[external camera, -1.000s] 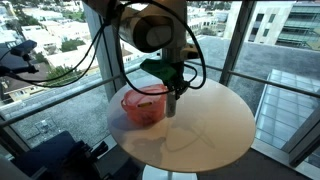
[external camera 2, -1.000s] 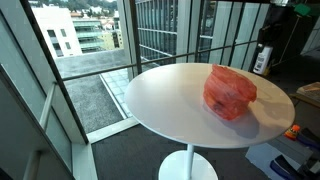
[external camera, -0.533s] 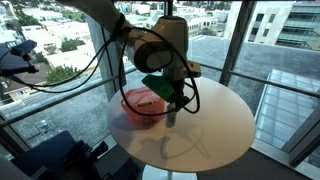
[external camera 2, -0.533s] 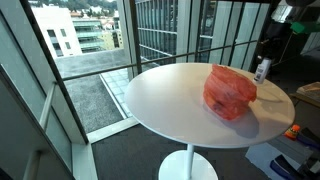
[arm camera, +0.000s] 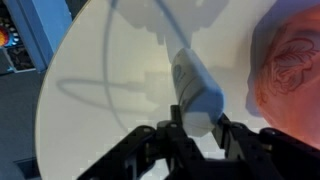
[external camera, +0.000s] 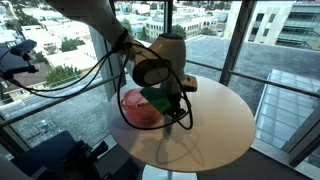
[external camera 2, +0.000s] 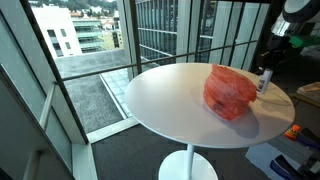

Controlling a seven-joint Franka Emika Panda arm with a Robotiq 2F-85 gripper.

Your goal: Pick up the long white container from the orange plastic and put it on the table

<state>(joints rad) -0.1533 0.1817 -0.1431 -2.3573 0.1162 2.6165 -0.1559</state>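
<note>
My gripper moves down slightly and opens next, since it holds the long white container [external camera 2: 264, 81] upright over bare table, clear of the orange plastic bag [external camera 2: 230, 92].
My gripper [arm camera: 195, 128] is shut on the long white container [arm camera: 194, 84], a slim whitish cylinder that points away from the wrist camera toward the table top [arm camera: 100, 85]. The orange plastic bag [arm camera: 296, 62] lies to the right of it in the wrist view, apart from the container. In an exterior view the gripper [external camera 2: 269, 66] holds the container [external camera 2: 264, 81] upright, low over the far edge of the round table [external camera 2: 170, 100], just behind the bag [external camera 2: 230, 92]. I cannot tell whether the container touches the table. The gripper [external camera: 173, 103] also shows beside the bag [external camera: 140, 108].
The round beige table [external camera: 215, 120] stands by tall windows with a railing. Dark cables hang from the arm [external camera: 150, 70] over the bag. A cluttered floor area [external camera 2: 295, 130] lies beyond the table edge.
The arm has come down beside the bag, carrying the container lower toward the table top.
</note>
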